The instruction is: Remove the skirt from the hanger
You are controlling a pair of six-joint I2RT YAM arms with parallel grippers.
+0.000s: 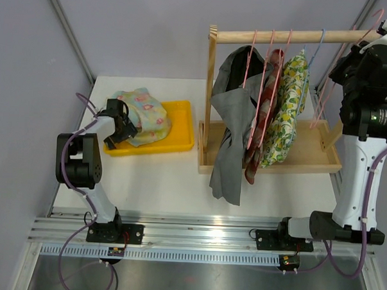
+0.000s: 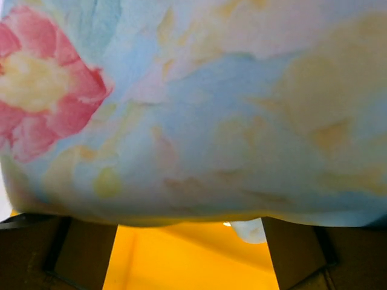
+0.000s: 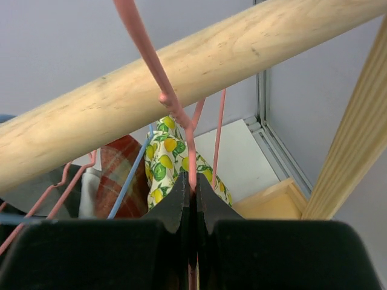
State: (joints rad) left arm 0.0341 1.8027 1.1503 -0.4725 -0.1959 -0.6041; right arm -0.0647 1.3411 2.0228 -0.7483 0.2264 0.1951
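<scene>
The rod's end (image 1: 374,36) (image 3: 354,18) is right of my right gripper in the top view, so I will ease that way, lower the hanger's raised hook onto it and release the hanger's wire.
A pastel floral skirt (image 1: 145,115) lies bunched in the yellow tray (image 1: 181,128) and fills the left wrist view (image 2: 193,103). My left gripper (image 1: 120,128) is open at the skirt's near left edge; its fingers (image 2: 78,254) stand wide apart over bare tray floor (image 2: 187,260), just under the cloth. My right gripper (image 1: 346,65) is up at the rod's right end. In the right wrist view it (image 3: 193,181) is shut on the wire of an empty pink hanger (image 3: 151,66), which hooks over the wooden rod (image 3: 121,109).
The wooden rack (image 1: 212,88) stands on its base tray (image 1: 309,153). On the rod (image 1: 294,37) hang a grey garment (image 1: 232,121), a red plaid skirt (image 1: 266,103) and a lemon-print skirt (image 1: 286,104). The lemon-print skirt's blue hanger (image 1: 316,51) and more pink hangers hang to the left of my right gripper.
</scene>
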